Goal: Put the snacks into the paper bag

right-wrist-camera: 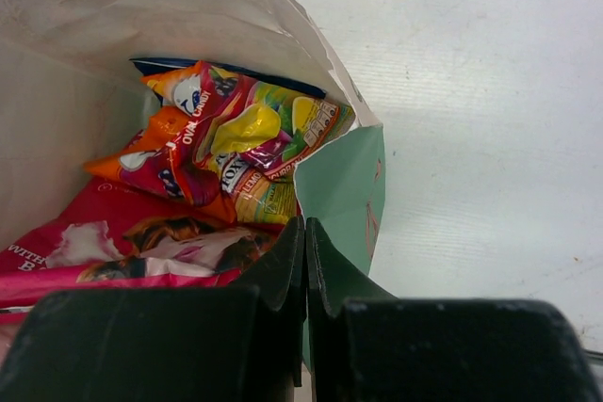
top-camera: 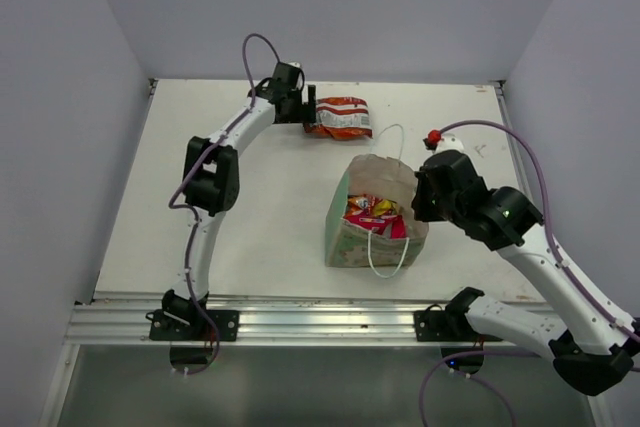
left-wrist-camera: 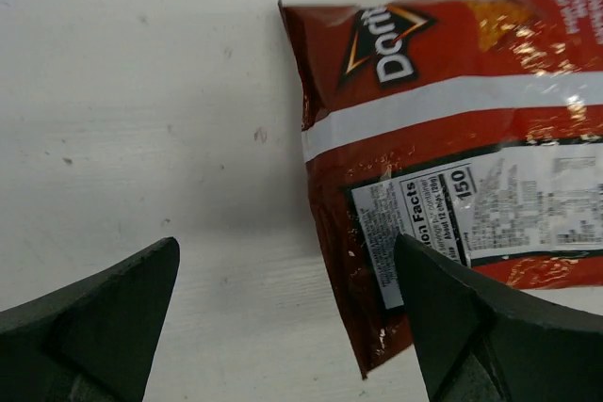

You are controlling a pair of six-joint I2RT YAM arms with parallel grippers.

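Note:
My left gripper will next move down and slightly back to close on the packet's edge by that corner (left-wrist-camera: 361, 334), since the packet's near corner lies between its fingers.
The red-white-brown crinkled packet (top-camera: 340, 117) lies flat at the far middle of the table. My left gripper (top-camera: 308, 107) is open just left of it. In the left wrist view the packet (left-wrist-camera: 452, 138) has its near corner between the spread fingers of the left gripper (left-wrist-camera: 287, 242), not gripped. The pale-green paper bag (top-camera: 350, 237) stands upright and open mid-table. My right gripper (top-camera: 420, 197) is shut on its right rim. In the right wrist view the right gripper (right-wrist-camera: 304, 225) pinches the bag wall (right-wrist-camera: 349, 185). Inside lie the pink packet (right-wrist-camera: 113, 251), the orange-yellow candy packet (right-wrist-camera: 179, 148) and a blue edge (right-wrist-camera: 188, 65).
A small red fitting (top-camera: 433, 137) with a purple cable sits on my right arm, right of the bag's far handle. White walls close the table on the left, back and right. An aluminium rail (top-camera: 320, 322) runs along the near edge.

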